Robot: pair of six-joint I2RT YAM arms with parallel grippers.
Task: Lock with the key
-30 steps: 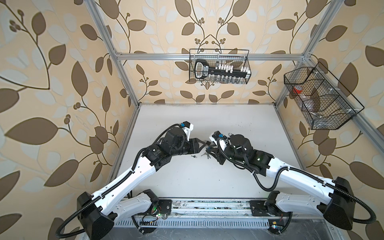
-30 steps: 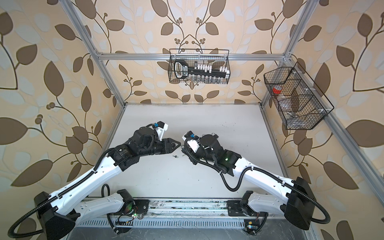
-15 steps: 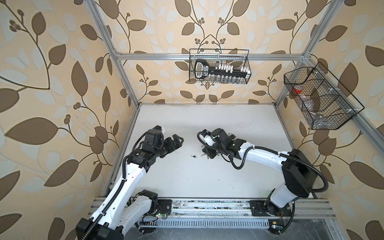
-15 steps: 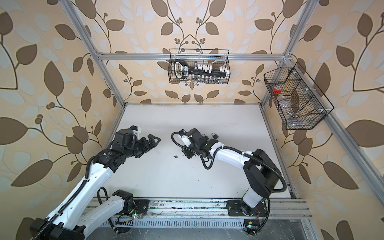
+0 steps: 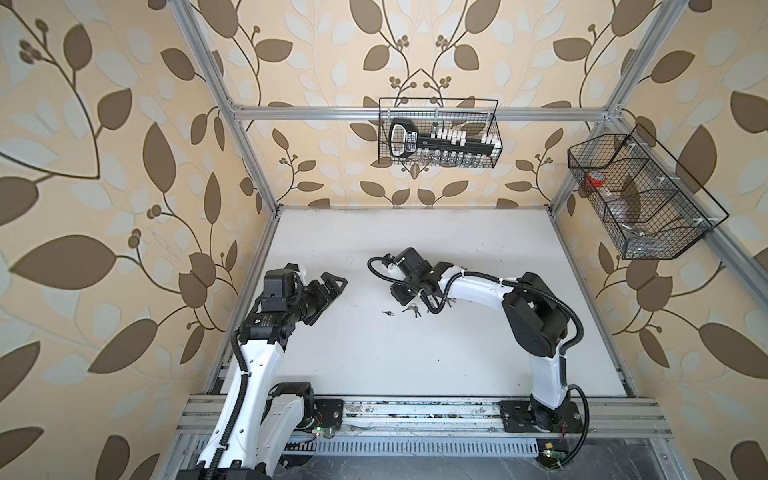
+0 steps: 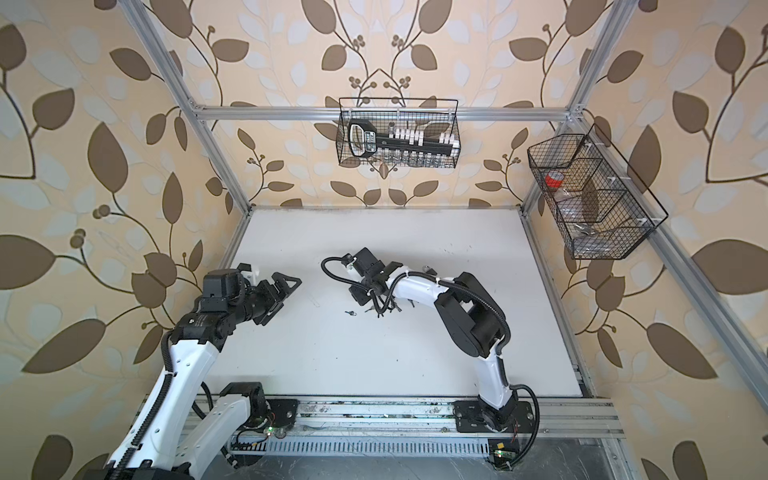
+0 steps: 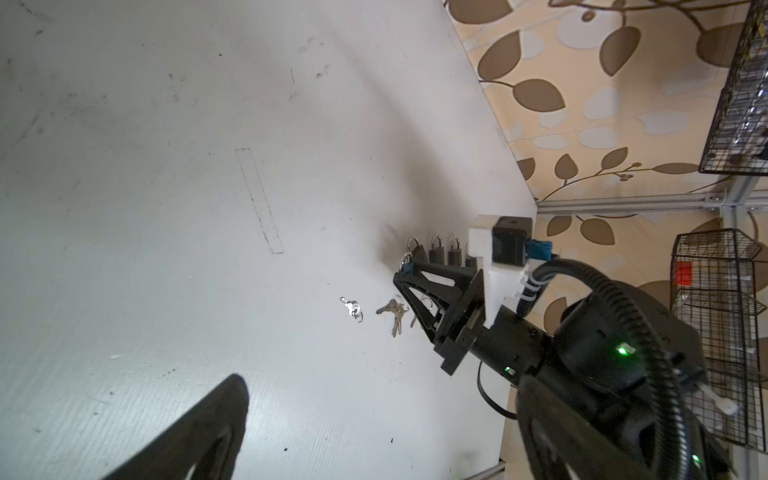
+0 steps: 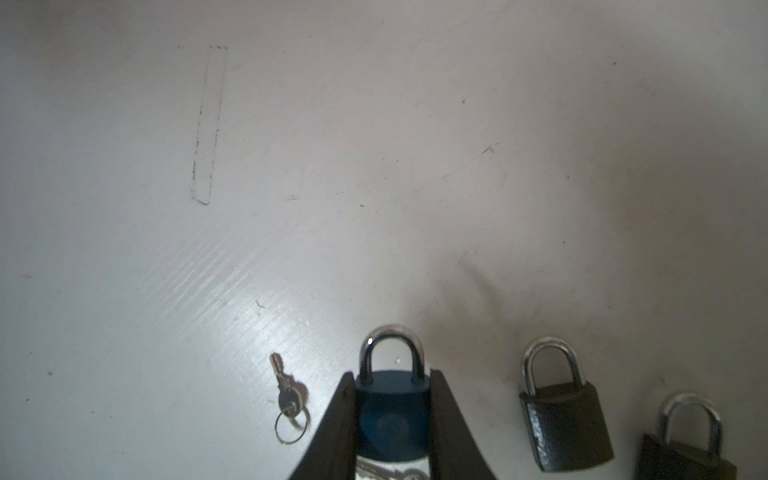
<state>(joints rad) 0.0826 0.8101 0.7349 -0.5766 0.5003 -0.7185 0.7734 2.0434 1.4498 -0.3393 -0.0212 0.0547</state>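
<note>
The bare tabletop beside the dark padlocks is below my fingers and farther outward, so my right gripper will move outward and down next to release the blue padlock [image 8: 392, 411].
My right gripper [image 8: 391, 375] is shut on a small blue padlock [image 8: 392, 411], whose steel shackle sticks out past the fingertips. In the left wrist view the same blue padlock [image 7: 407, 267] sits at the tip of the right gripper [image 7: 405, 271], low over the white table [image 5: 415, 365]. A single key on a ring [image 8: 286, 399] lies on the table just beside it; this key [image 5: 387, 312] shows in both top views. My left gripper [image 5: 332, 286] stands open and empty at the table's left side, well apart from the key.
A bunch of keys [image 7: 392, 311] lies by the right gripper. Dark padlocks [image 8: 565, 432] [image 8: 685, 453] stand in a row beside the blue one. Wire baskets hang on the back wall [image 5: 438, 133] and the right wall [image 5: 640, 195].
The left gripper has opened and drawn back to the left, away from the right gripper. The right arm has come down toward the table, its gripper still closed on the padlock.
</note>
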